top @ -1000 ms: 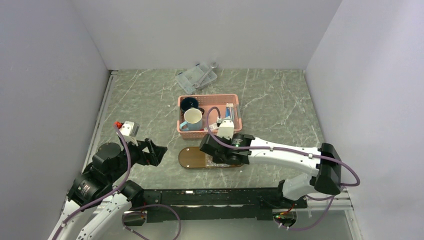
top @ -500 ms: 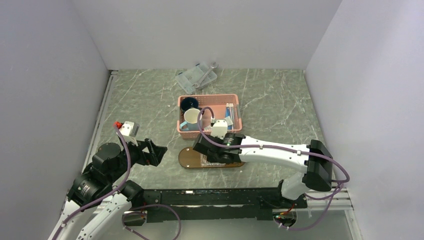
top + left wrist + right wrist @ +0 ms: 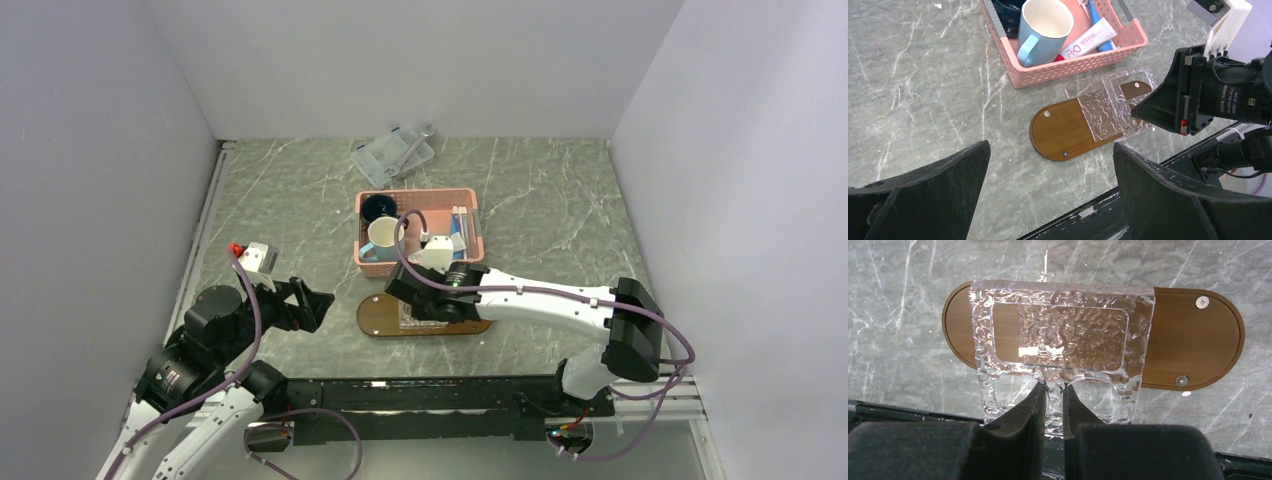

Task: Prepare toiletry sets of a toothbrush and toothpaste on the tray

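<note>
The clear holder's panel spans the wood, so the right gripper will next lower the holder onto the middle of the tray below it and let go of the holder's rib.
The dark-brown oval tray lies on the marble just in front of the pink basket. My right gripper is shut on the middle rib of a clear, bumpy plastic holder, which covers the middle of the tray. My left gripper hangs open to the left of the tray, with nothing in it. In the basket lie a white tube with a red end and a narrow blue item. I cannot tell whether that blue item is toothbrush or toothpaste.
A light-blue mug and a dark mug stand in the basket's left half. A clear plastic box sits near the back wall. The black base rail runs along the near table edge.
My right arm has shifted left, carrying the clear holder further along the tray. The left arm has not moved.
</note>
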Controlling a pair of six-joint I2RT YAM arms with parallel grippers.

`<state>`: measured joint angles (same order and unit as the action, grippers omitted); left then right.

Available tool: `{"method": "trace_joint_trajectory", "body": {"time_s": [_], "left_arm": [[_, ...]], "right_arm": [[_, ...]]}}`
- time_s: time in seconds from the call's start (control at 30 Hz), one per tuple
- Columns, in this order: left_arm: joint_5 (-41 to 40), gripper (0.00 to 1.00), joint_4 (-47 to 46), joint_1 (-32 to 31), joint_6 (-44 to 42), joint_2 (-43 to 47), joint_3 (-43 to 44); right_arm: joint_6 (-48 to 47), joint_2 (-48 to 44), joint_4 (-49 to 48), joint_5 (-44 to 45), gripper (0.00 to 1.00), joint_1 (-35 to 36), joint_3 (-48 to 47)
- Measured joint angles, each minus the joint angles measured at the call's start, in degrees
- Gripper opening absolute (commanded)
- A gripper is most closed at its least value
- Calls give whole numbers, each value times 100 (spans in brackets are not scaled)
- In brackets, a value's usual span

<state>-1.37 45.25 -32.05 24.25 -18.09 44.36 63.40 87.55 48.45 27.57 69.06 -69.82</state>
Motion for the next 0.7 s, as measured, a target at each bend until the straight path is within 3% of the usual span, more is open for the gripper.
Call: {"method": "trace_joint_trajectory", "body": {"time_s": [0.7], "left_arm": [[0,99,0,0,0,-2,0]], "right_arm": [[-107,173,-70,-111,0,-129,13]]}}
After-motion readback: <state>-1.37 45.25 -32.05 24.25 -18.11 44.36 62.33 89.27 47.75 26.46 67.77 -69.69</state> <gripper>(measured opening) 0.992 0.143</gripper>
